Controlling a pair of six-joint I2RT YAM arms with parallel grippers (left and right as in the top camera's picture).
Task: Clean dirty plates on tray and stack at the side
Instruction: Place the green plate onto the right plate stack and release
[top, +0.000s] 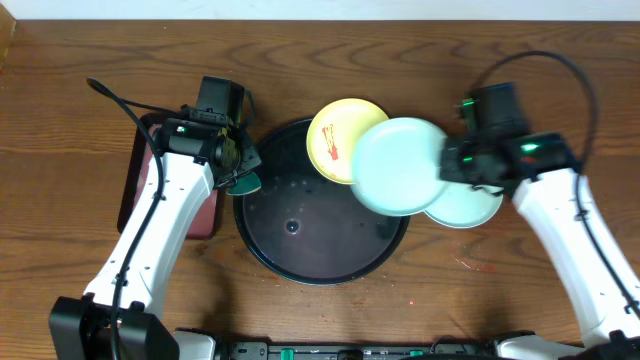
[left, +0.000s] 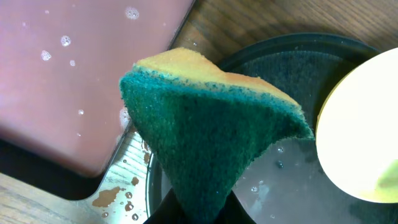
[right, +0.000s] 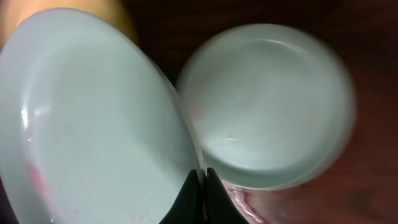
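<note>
I should first move my right gripper to the right in the overhead view, then lower its plate onto a second mint-blue plate beside the tray.
The round black tray (top: 270, 240) sits mid-table. A yellow plate (top: 335, 130) with red smears lies on its far rim. My right gripper (top: 452, 160) is shut on the rim of a mint-blue plate (top: 398, 165), held tilted above the tray's right side; the right wrist view shows the gripper (right: 201, 186) and this plate (right: 93, 124). A second mint-blue plate (top: 470, 205) lies on the table to the right, also in the right wrist view (right: 267, 106). My left gripper (top: 240, 172) is shut on a green and yellow sponge (left: 211, 130) over the tray's left rim.
A dark red rectangular tray (top: 135, 190) lies at the left under my left arm; in the left wrist view (left: 81, 68) it is wet with droplets. Red specks dot the wood near the front right (top: 480, 265).
</note>
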